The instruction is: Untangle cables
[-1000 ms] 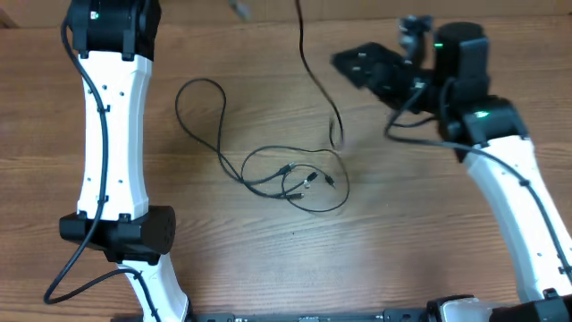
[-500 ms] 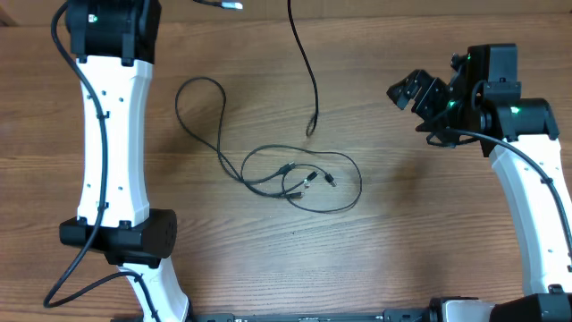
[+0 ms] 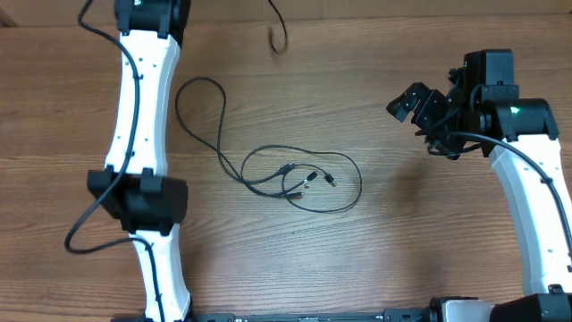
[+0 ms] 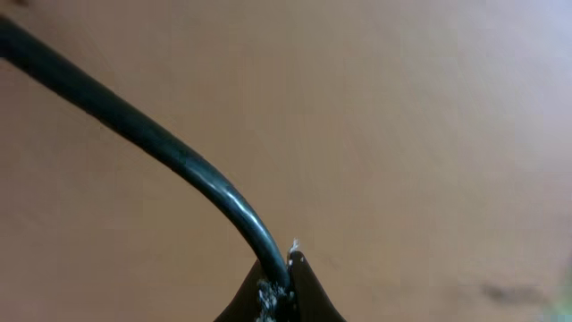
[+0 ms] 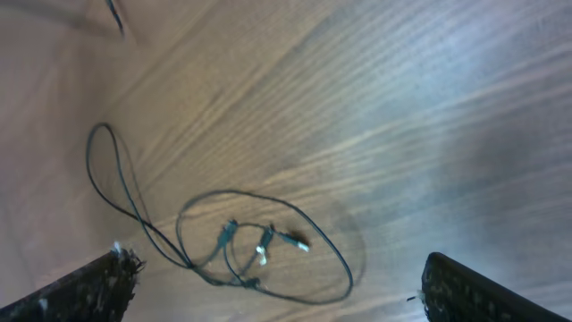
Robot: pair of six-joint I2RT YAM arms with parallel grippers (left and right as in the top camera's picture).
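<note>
The tabletop clear of the tangle lies down and to the left in the overhead view, so next I should swing the cable in my left gripper that way and release it.
A tangle of thin black cables with small plug ends lies mid-table, with one long loop reaching left. It also shows in the right wrist view. A separate black cable hangs in from the far edge, its end curled. My left gripper is shut on this cable; in the overhead view the gripper is past the top edge. My right gripper is open and empty, held above the table to the right of the tangle, and its fingers are spread wide.
The left arm stretches from the near edge to the far edge, along the left side of the cable loop. The right arm runs down the right side. The table is wooden.
My left arm has swung further away and pulled its cable up and left; the cable's end left the tangle and now sits near the far edge. My right gripper moved right, then held.
</note>
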